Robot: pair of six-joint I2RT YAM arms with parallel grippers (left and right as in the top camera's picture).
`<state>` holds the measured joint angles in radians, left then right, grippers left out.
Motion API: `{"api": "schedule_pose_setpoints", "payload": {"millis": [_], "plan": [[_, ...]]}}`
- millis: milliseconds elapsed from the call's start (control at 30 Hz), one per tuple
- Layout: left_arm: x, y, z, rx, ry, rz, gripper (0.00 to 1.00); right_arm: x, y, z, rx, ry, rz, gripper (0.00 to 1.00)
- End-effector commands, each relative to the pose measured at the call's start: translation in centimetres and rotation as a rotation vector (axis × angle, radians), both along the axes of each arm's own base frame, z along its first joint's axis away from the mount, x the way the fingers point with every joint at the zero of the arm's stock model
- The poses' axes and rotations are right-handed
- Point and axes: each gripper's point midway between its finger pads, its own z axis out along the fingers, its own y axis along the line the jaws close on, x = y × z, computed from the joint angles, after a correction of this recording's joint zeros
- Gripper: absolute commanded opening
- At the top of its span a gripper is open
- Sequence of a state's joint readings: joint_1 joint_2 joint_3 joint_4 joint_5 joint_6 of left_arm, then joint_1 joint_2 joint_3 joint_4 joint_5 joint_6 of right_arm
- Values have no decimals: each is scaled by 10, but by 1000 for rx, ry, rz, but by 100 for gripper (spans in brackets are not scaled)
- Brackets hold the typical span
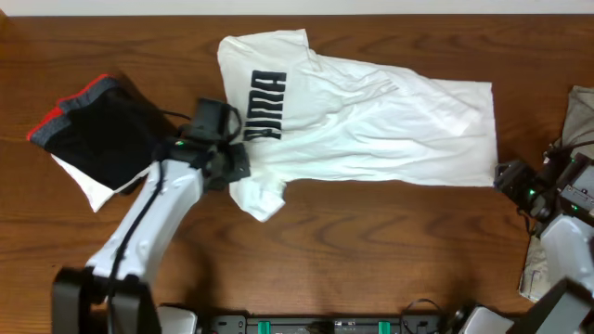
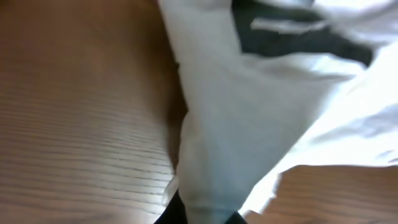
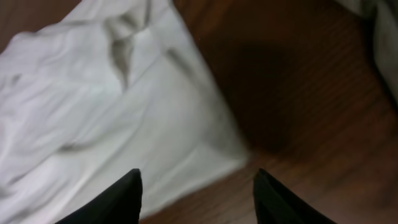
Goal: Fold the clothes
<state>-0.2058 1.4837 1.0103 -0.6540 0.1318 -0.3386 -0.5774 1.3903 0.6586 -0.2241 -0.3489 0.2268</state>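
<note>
The shirt's near free corner (image 1: 490, 180) (image 3: 231, 154) lies flat below my right gripper and to its left in the overhead view, so my right gripper will move down and across onto it next.
The clothes, a white T-shirt (image 1: 371, 121) with black block lettering (image 1: 265, 104), lie spread and creased across the middle of the table. My left gripper (image 1: 236, 167) is at the shirt's left side, below the lettering, and is shut on a fold of white cloth there. In the left wrist view the cloth (image 2: 249, 112) funnels down into the gripper (image 2: 208, 214). My right gripper (image 1: 502, 176) stands open just off the shirt's near right corner (image 3: 239, 155). That corner lies flat on the wood ahead of the gripper (image 3: 198, 186), untouched.
A black garment with red trim (image 1: 97, 130) lies at the far left, over a white piece (image 1: 88, 190). A pale cloth (image 1: 577, 111) lies along the right edge, beside the right arm. Bare wood (image 1: 371, 250) runs along the table's front.
</note>
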Motion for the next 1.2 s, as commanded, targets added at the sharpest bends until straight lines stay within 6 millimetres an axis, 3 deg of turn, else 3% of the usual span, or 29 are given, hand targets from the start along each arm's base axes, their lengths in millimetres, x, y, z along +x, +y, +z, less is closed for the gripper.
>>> {"api": "schedule_pose_setpoints", "payload": {"millis": [0, 233, 533, 600, 633, 767, 1000, 1100, 1167], "plan": [[1, 3, 9, 1, -26, -6, 6, 2, 1, -19, 13, 34, 8, 57], [0, -1, 9, -16, -21, -15, 6, 0, 28, -58, 59, 156, 70, 57], [0, -1, 9, -15, -20, -15, 6, -11, 29, -90, 1, 289, 48, 58], [0, -1, 9, -15, -20, -15, 6, -13, 27, -93, 1, 303, 31, 54], [0, -1, 9, -15, -20, -15, 6, -14, 26, -94, 1, 308, 20, 47], [0, -1, 9, -15, -20, -15, 6, -13, 25, -94, 0, 305, 20, 3], [-1, -1, 9, -16, -21, -15, 6, -9, 29, -88, 22, 277, 28, 1], [-3, -1, 17, -16, -22, -15, 6, 1, 33, -65, 54, 223, 25, 1], [-4, 0, 30, -17, -29, -16, 6, 9, 32, -38, 61, 181, 14, 1]]}}
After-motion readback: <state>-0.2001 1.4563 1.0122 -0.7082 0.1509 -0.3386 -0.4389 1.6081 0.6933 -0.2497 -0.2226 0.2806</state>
